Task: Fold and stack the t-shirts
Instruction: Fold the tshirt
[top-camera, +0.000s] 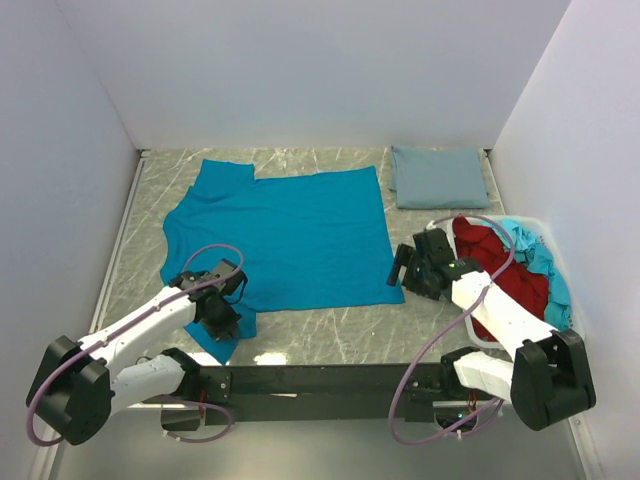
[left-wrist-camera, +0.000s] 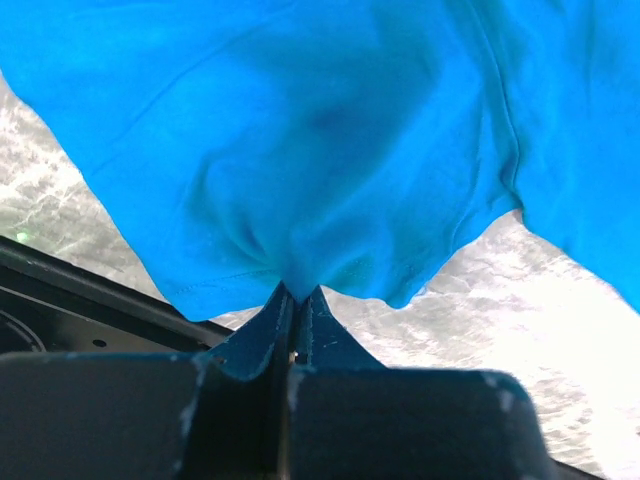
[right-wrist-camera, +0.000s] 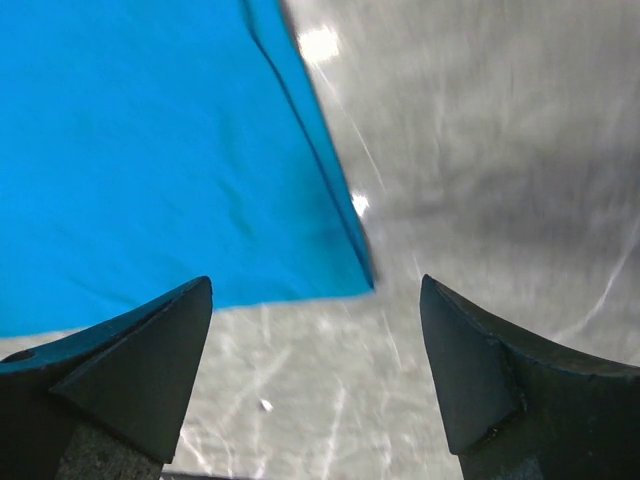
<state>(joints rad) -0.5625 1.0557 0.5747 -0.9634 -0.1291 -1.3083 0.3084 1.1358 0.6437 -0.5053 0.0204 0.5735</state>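
The teal-blue shirt's near hem corner by the bin (right-wrist-camera: 364, 285) lies flat between my open fingers, so my right gripper needs to go down onto it and close there.
A bright teal-blue t-shirt (top-camera: 285, 235) lies spread flat on the table, collar to the far left. My left gripper (top-camera: 222, 318) is shut on its near-left sleeve; in the left wrist view the cloth (left-wrist-camera: 300, 150) bunches into my closed gripper (left-wrist-camera: 298, 292). My right gripper (top-camera: 402, 268) is open at the shirt's near-right corner (right-wrist-camera: 350, 275), which lies between and ahead of the fingers (right-wrist-camera: 160, 350), untouched. A dusty grey-blue t-shirt (top-camera: 438, 177) lies folded at the far right. Dark red (top-camera: 500, 265) and light turquoise (top-camera: 535, 250) shirts are piled in the bin.
A white plastic bin (top-camera: 552, 235) holding the shirt pile stands at the right edge beside my right arm. A black rail (top-camera: 320, 378) runs along the near edge between the arm bases. White walls close in the marbled table (top-camera: 330, 335) on three sides.
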